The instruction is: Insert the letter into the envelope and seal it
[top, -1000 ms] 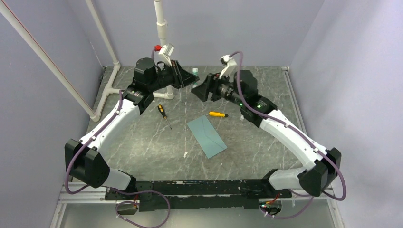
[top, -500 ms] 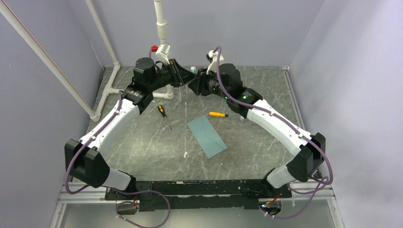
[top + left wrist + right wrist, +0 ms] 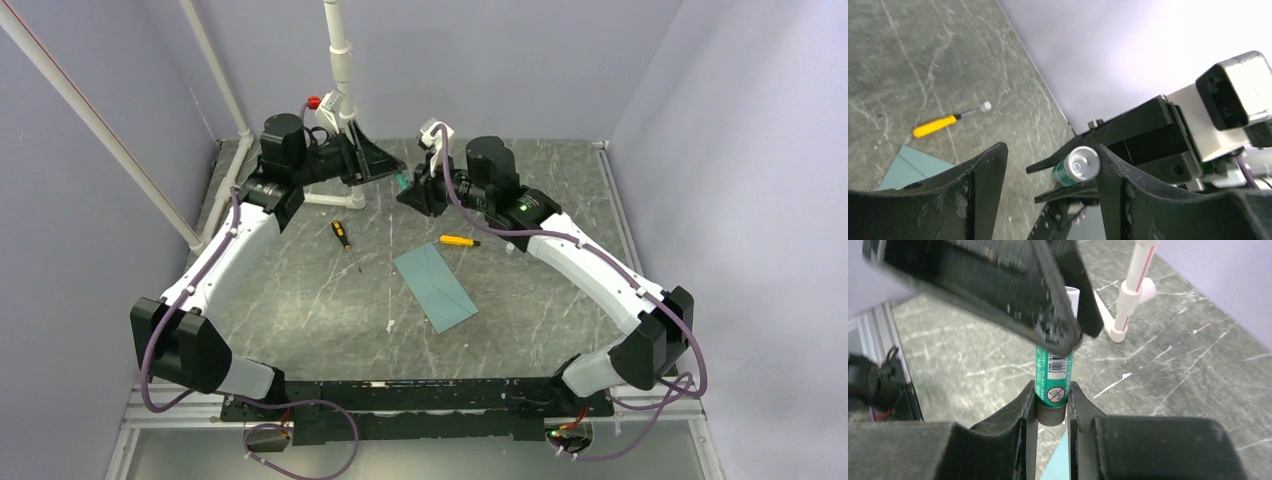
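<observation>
Next, my left gripper turns and draws back, centring its fingers around the glue stick's silver end [image 3: 1085,163] to close, because that end lies against one finger.
The teal envelope [image 3: 435,287] lies flat mid-table, its corner also showing in the left wrist view [image 3: 908,167]. The letter is not in view. High over the back of the table, a green glue stick [image 3: 1053,375] sits between both grippers. My right gripper [image 3: 1052,395] is shut on its grey lower end. My left gripper [image 3: 1050,150] stands open around the stick's silver end [image 3: 1078,167], which rests against one finger [image 3: 1118,180]. From above, the left gripper [image 3: 385,165] and right gripper [image 3: 410,195] meet tip to tip.
A yellow-handled screwdriver [image 3: 458,241] lies just beyond the envelope. A black-and-yellow screwdriver [image 3: 345,240] lies to its left. White pipe framing [image 3: 340,60] rises at the back left, with a base foot on the table.
My right gripper reached the glue stick and shut on it. My left gripper has opened off the stick, and the left arm has drawn back slightly to the left.
</observation>
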